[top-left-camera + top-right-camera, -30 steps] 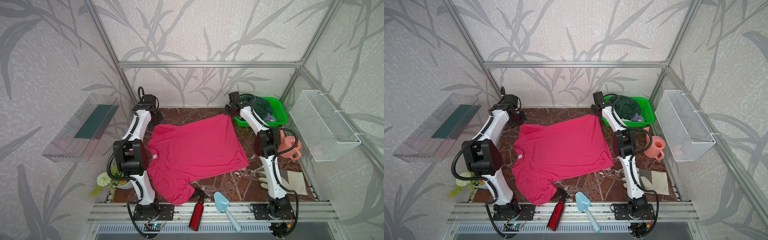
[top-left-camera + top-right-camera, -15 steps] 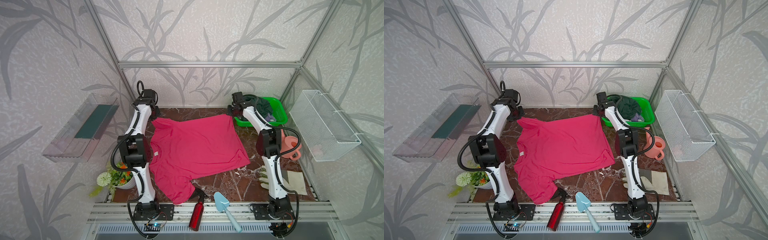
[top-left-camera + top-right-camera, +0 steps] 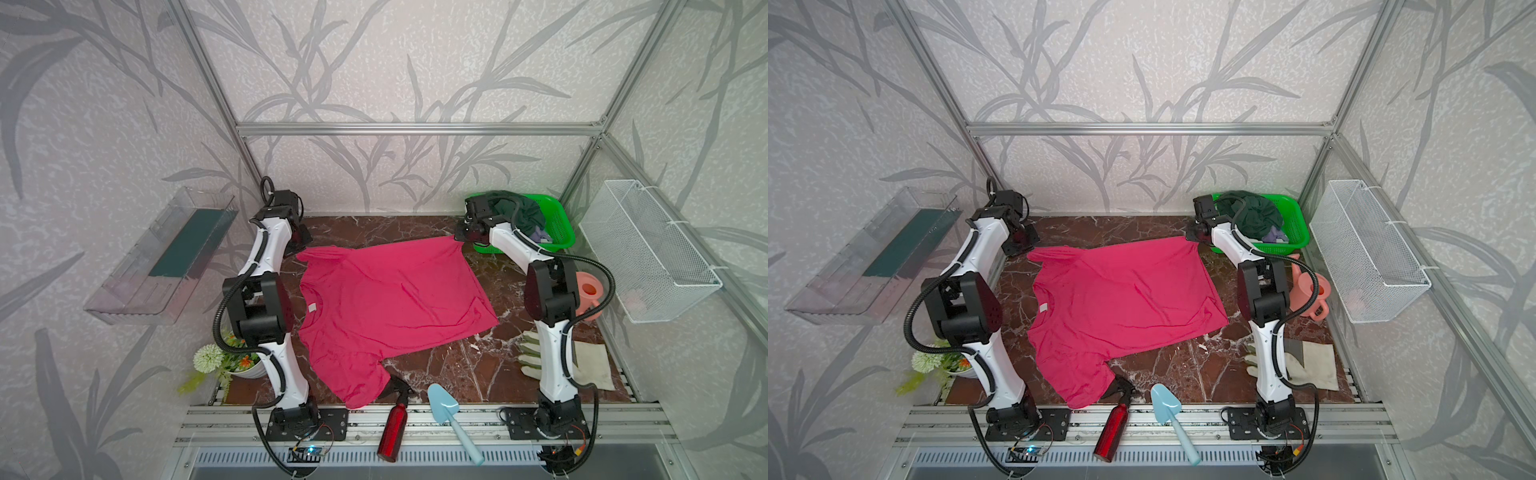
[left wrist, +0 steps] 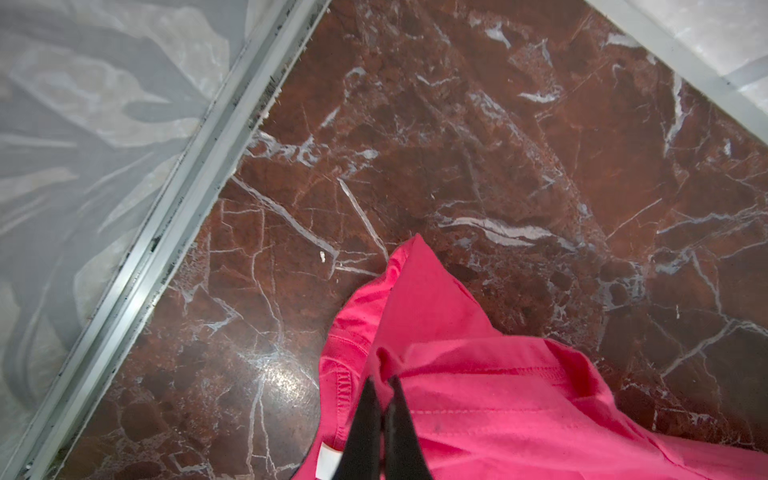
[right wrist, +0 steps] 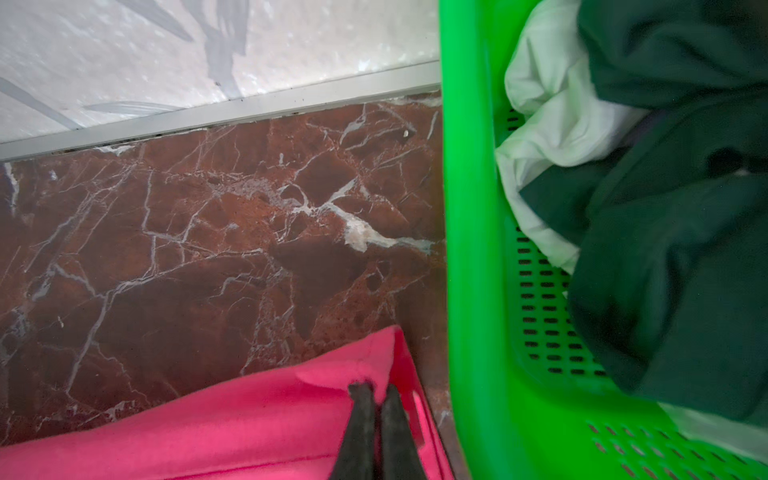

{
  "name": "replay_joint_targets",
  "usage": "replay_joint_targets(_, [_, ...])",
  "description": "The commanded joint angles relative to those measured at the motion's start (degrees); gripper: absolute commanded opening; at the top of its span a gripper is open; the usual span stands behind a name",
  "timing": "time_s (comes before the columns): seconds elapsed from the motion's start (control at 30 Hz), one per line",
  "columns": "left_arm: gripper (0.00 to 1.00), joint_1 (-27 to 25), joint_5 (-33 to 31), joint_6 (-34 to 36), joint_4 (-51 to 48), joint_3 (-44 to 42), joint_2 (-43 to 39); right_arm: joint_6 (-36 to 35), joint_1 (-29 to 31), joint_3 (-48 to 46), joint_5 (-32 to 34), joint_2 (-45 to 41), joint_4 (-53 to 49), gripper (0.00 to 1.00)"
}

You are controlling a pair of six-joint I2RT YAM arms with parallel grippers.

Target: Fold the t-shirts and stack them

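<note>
I should next move the stretched far edge in my left gripper back onto the shirt's flat body beside the neck label and let go of the fold.
A bright pink-red t-shirt lies spread on the brown marble table, with its white neck label facing the left arm. My left gripper is at the shirt's far left corner, shut on a fold of cloth by the sleeve. My right gripper is shut on the far right hem corner, beside the green basket. The far edge runs stretched between the two grippers. In the basket lie a dark green t-shirt and a whitish one.
A red bottle and a blue trowel lie at the front edge, the bottle's top touching the shirt's near sleeve. A pale glove and pink watering can sit right. A flower pot is front left. The back wall is close behind both grippers.
The left gripper has drawn its corner slightly outward to the left, and the shirt's far edge is straighter and tauter. The right gripper has moved a little toward the front. Both stay shut on the cloth.
</note>
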Motion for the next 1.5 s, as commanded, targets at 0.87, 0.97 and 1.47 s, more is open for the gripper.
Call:
replay_joint_targets(0.87, [0.00,0.1,5.4,-8.4,4.3,-26.1,-15.0,-2.2,-0.4,-25.7,8.8,-13.2,20.8,0.00])
replay_joint_targets(0.97, [0.00,0.1,6.5,-8.9,4.8,-28.5,-15.8,-1.5,-0.3,-26.9,9.4,-13.4,19.5,0.00])
replay_joint_targets(1.47, [0.04,0.0,8.1,-11.8,8.1,-44.0,-24.9,5.8,-0.2,-37.5,13.2,-17.2,22.5,0.06])
